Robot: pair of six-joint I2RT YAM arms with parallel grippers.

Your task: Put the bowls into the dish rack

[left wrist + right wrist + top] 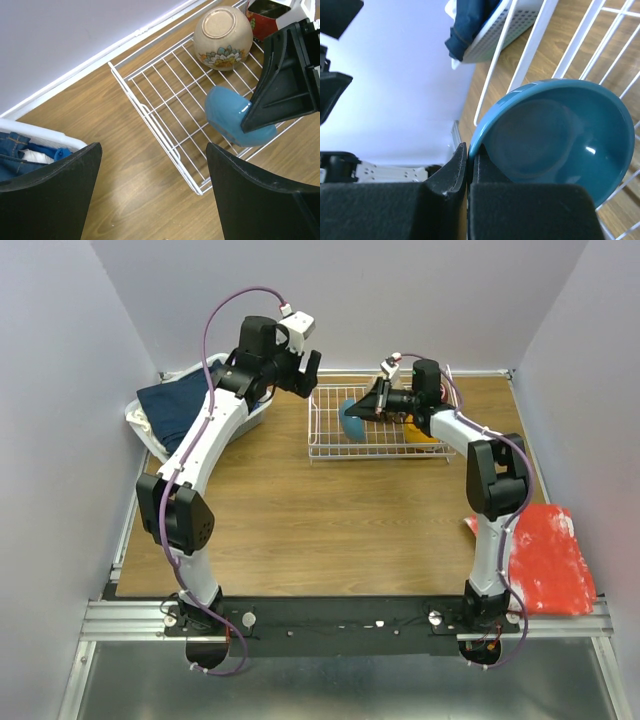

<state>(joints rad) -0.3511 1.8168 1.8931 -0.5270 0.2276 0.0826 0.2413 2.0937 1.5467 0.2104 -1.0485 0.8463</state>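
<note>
Next, my right gripper shifts the blue bowl along the rack [330,452] toward the orange bowl. Then it releases the blue bowl's rim, since bare rack grid [145,107] shows between the bowls.
A white wire dish rack [330,452] stands at the back of the table. My right gripper [358,410] is shut on the rim of a blue bowl [560,140], which stands tilted on its edge inside the rack [530,55]. In the left wrist view the blue bowl [227,112] rests on the rack's grid [145,107], and a cream flowered bowl [222,37] lies upside down behind it. An orange bowl [425,430] shows under the right wrist. My left gripper [300,365] hangs open and empty above the rack's left end.
A white plastic basket [150,430] with dark blue cloth [185,400] sits left of the rack, against the wall. A red crumpled sheet [545,555] lies at the table's right front. A red-patterned container [265,17] is partly seen in the rack's far end.
</note>
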